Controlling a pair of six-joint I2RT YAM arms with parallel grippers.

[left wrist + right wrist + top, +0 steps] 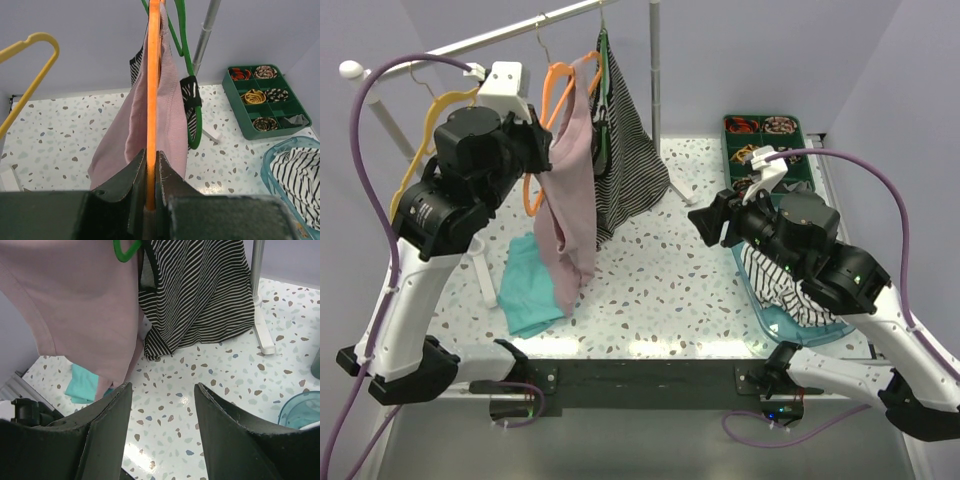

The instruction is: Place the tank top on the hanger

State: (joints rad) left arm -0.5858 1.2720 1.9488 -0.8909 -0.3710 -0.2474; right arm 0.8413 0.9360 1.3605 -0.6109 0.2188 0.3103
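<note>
The tank top is already draped over the orange hanger [556,85], so my left gripper will gently move the hanger outward next, until its hook sits over the metal bar [541,19], and then let the hanger go.
The mauve-pink tank top [572,190] hangs draped over the orange hanger [556,85], well above the table near the rail. In the left wrist view the orange hanger [151,95] runs up from between my jaws with the tank top [170,115] on both sides of it. My left gripper [537,140] is shut on the hanger's near shoulder arm [150,170]. My right gripper [703,222] is open and empty, to the right of the tank top, over the speckled table; in its view the gripper [162,395] frames bare table and the tank top [75,305] fills the upper left.
A black-and-white striped top [630,160] hangs on a green hanger [190,75] beside it on the metal rail [500,35]. A yellow hanger [430,125] hangs left. A teal folded cloth [525,285] lies below. A green organiser tray [765,145] and a blue basket [790,320] with striped cloth stand right.
</note>
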